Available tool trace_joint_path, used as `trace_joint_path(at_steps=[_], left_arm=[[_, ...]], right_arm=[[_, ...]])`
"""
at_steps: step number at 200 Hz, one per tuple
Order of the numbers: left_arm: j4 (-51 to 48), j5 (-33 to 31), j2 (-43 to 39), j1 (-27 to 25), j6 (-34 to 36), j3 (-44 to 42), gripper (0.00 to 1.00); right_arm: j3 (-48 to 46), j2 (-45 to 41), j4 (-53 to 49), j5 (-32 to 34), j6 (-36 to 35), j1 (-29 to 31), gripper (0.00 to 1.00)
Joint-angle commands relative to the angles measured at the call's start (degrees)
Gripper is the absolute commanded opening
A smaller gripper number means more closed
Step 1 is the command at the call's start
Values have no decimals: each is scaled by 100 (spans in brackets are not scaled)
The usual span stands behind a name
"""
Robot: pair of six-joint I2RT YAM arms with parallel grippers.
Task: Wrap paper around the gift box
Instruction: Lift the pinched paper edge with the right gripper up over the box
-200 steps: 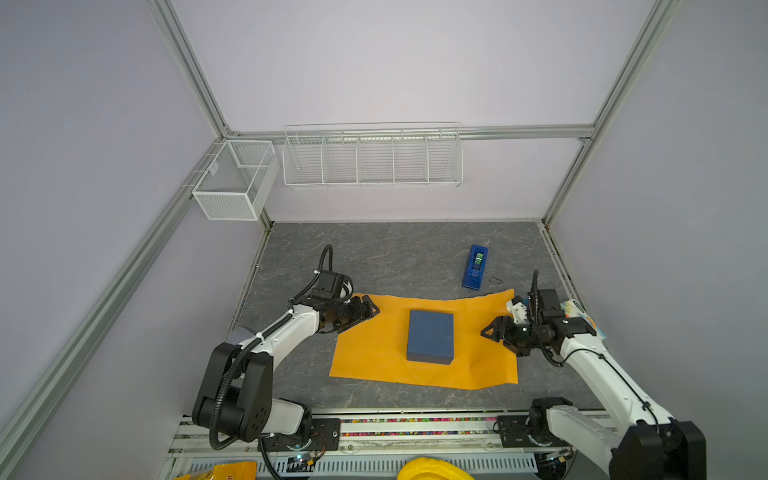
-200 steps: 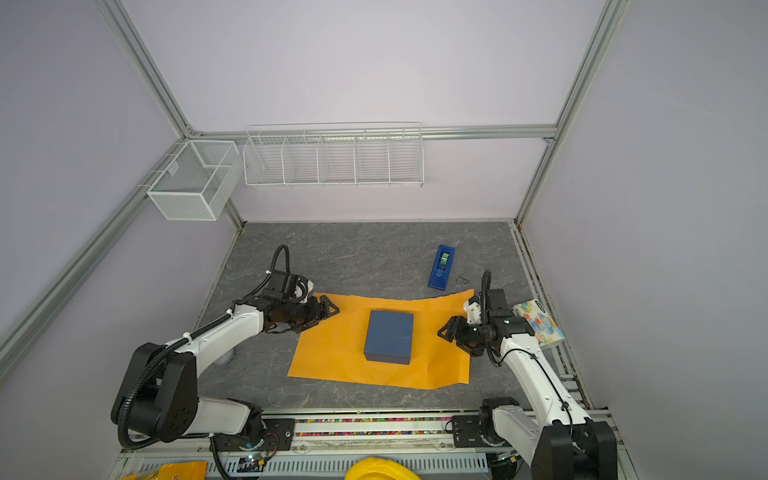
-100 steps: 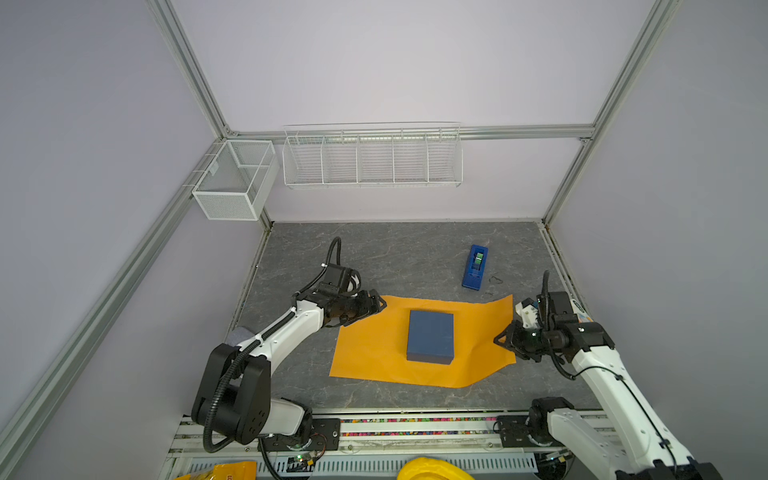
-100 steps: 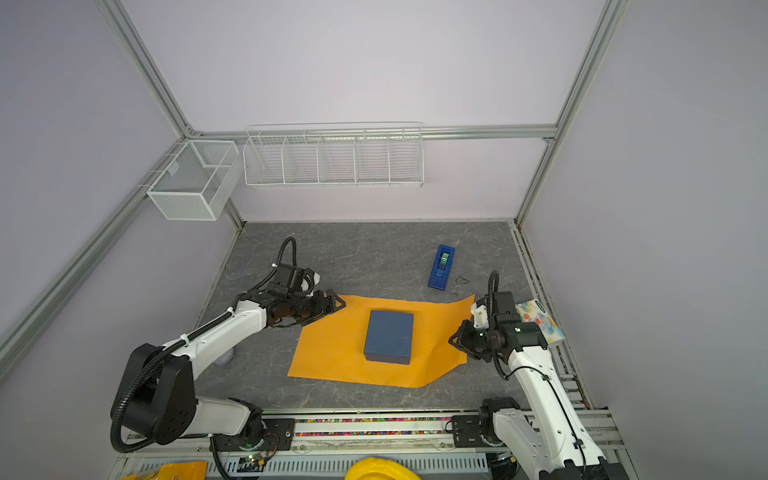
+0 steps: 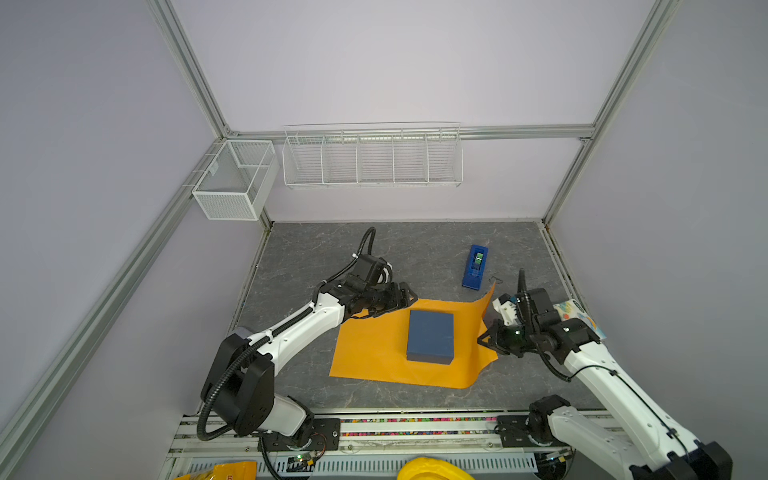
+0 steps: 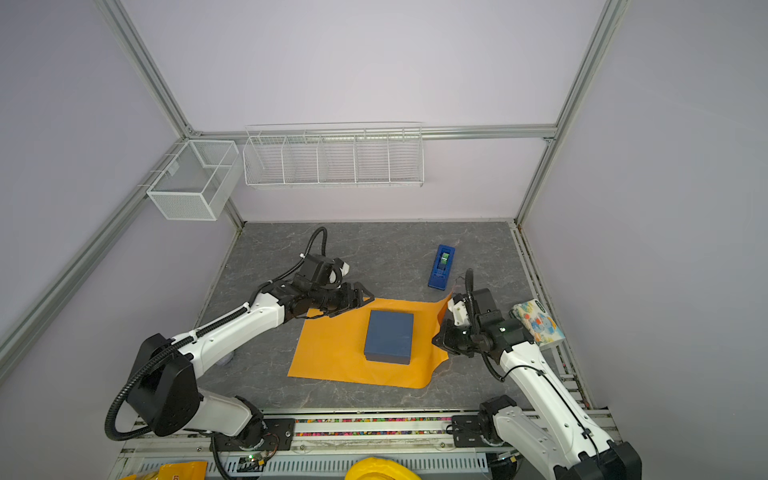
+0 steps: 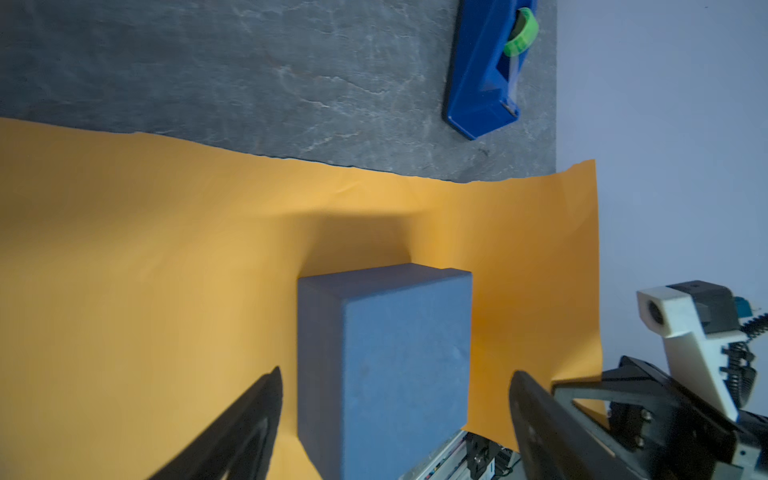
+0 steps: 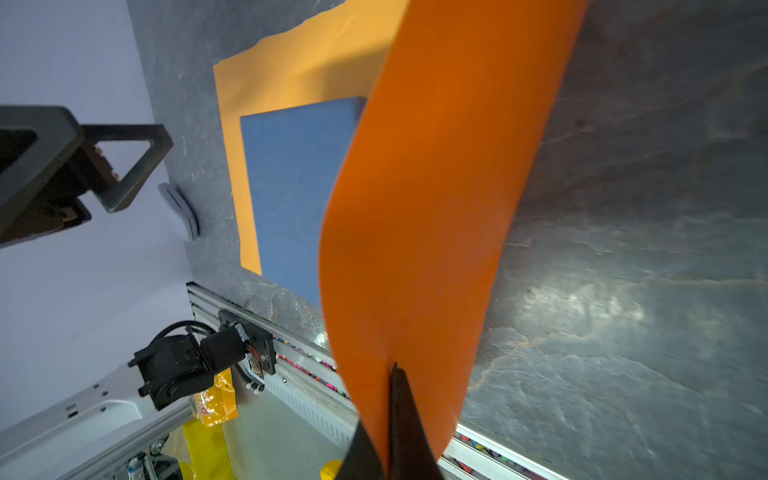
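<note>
My right gripper will carry the pinched paper edge across the top of the slate-blue gift box [image 5: 430, 341] [image 8: 295, 187] and let go there, as the box's top is still bare.
The slate-blue gift box [image 5: 430, 341] [image 6: 389, 336] lies flat on the middle of the orange paper [image 5: 374, 353] [image 6: 332, 353]. My right gripper [image 5: 484, 338] [image 6: 436, 340] is shut on the paper's right edge. That side of the sheet curls up off the table beside the box. In the right wrist view the paper [image 8: 436, 187] runs up from the pinched jaws of the right gripper [image 8: 392, 370] and half covers the box [image 8: 295, 187]. My left gripper [image 5: 409, 298] [image 6: 366, 299] hovers open over the sheet's far left corner. The left wrist view shows the left gripper [image 7: 395, 372] framing the box [image 7: 386, 365] from a distance.
A bright-blue tape dispenser [image 5: 474, 267] [image 6: 441, 267] [image 7: 486, 70] stands just behind the paper's far right corner. A colourful packet [image 5: 577, 316] [image 6: 538, 322] lies by the right wall behind my right arm. Wire baskets [image 5: 372, 156] [image 5: 235, 178] hang on the walls.
The right gripper has shut on the paper's right edge and raised it, so that side now stands curled up. The left gripper has moved right, toward the box, still open.
</note>
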Motion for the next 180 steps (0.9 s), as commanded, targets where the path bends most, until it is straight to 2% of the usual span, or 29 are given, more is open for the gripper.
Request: trace_joint_path(at_steps=[1, 49, 132, 150, 180], left_arm=[[378, 6, 158, -221, -676, 205, 85], [517, 76, 654, -697, -1042, 536, 85], [261, -21, 1053, -872, -917, 717, 82], [157, -31, 1129, -867, -849, 775, 79], [-41, -183, 1144, -872, -773, 815, 64]], right_arm=[[189, 268, 747, 156, 482, 527, 7], [350, 983, 1417, 426, 795, 1416, 8], [728, 1831, 1744, 479, 740, 2073, 9], [765, 1957, 1837, 376, 696, 2202, 9], [766, 1979, 1842, 375, 702, 2373, 9]])
